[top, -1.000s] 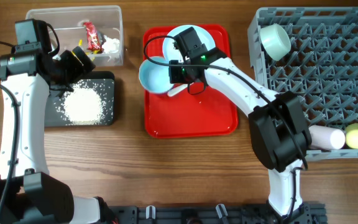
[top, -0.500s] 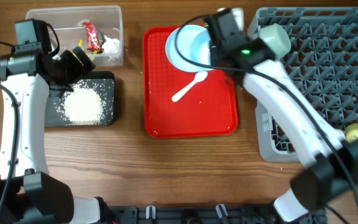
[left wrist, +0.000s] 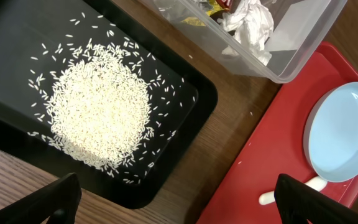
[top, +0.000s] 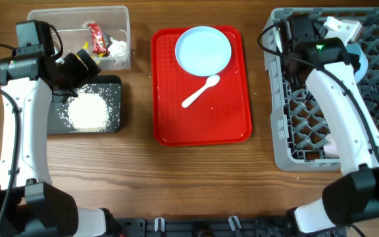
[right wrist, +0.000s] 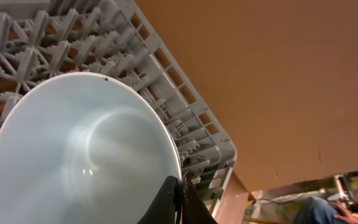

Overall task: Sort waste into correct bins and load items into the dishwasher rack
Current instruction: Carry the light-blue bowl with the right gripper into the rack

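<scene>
I should next move my right gripper down and to the left in the overhead view, near the rack's edge by the tray (top: 274,79), and let go of the bowl (top: 359,60), because pegs stand behind it.
My right gripper (right wrist: 178,200) is shut on the rim of the pale blue bowl (right wrist: 79,155) and holds it tilted over the far part of the grey dishwasher rack (top: 288,148). In the overhead view only a sliver of the bowl (top: 359,60) shows beside the arm. The pale blue plate (top: 203,51) and white spoon (top: 201,91) lie on the red serving tray (top: 202,128). My left gripper (left wrist: 179,205) is open and empty, above the black tray (top: 114,122) holding the rice heap (top: 87,110). The clear tub (top: 77,13) holds a red wrapper (top: 97,37) and the tissue (top: 117,47).
The rack's pegs (right wrist: 104,37) stand right behind the bowl. The white cup (top: 332,143) lies in the rack's near part, mostly hidden by my right arm. The left wrist view shows the plate (left wrist: 344,134), tub (left wrist: 291,59) and tissue (left wrist: 250,22).
My right arm lifted the pale blue bowl off the red tray and carried it right, over the rack. The left arm has not moved.
</scene>
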`<state>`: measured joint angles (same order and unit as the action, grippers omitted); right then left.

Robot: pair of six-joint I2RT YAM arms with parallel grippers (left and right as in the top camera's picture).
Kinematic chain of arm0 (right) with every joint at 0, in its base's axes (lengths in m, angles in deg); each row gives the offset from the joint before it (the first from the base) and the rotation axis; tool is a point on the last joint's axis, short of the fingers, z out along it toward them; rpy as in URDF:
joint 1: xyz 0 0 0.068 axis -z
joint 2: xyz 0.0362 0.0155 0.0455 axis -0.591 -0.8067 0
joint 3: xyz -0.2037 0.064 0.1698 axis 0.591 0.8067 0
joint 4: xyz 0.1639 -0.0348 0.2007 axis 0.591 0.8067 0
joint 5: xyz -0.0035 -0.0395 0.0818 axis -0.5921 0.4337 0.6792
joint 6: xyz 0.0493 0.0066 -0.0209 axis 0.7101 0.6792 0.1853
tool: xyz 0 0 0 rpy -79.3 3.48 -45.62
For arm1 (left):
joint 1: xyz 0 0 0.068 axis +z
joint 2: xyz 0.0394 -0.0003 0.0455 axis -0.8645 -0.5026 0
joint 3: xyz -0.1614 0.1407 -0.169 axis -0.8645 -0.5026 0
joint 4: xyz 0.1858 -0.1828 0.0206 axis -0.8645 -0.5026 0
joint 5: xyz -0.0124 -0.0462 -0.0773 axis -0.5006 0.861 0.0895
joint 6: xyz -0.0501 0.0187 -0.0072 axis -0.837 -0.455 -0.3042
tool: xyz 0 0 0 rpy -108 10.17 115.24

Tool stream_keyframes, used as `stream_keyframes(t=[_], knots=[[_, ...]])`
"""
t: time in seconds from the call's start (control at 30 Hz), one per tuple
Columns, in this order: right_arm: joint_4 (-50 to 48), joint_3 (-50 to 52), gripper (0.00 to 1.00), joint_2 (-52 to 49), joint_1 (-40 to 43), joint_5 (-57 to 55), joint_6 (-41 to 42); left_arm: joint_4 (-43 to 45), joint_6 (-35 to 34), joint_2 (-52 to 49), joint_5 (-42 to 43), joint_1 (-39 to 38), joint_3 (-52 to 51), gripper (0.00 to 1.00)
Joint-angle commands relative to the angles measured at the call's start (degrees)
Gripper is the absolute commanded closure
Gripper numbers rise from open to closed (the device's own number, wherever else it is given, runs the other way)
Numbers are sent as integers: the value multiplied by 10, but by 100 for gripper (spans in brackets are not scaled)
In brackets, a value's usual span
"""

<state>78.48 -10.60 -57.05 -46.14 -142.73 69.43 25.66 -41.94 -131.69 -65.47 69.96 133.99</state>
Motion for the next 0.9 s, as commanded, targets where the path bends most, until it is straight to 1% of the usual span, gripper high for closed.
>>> stream_keyframes(t=[0.0, 0.1, 0.23, 0.37, 0.47, 0.7, 0.77, 0.87], knots=[[-2, 5, 96, -50, 0, -23, -24, 1, -5, 4, 3, -2, 5, 0], [12, 7, 96, -96, 0, -23, -25, 1, -5, 4, 3, -2, 5, 0], [13, 12, 96, -126, 0, 1, -23, 1, -5, 4, 3, -2, 5, 0], [11, 12, 96, -133, -8, 60, -22, 1, -5, 4, 3, -2, 5, 0], [10, 12, 96, -133, -23, 75, -21, 1, -5, 4, 3, -2, 5, 0], [8, 12, 96, -133, -48, 156, -25, 1, -5, 4, 3, -2, 5, 0], [7, 12, 96, -133, -58, 189, -50, 1, -5, 4, 3, -2, 5, 0], [9, 12, 95, -133, -79, 210, -53, 1, -5, 4, 3, -2, 5, 0]])
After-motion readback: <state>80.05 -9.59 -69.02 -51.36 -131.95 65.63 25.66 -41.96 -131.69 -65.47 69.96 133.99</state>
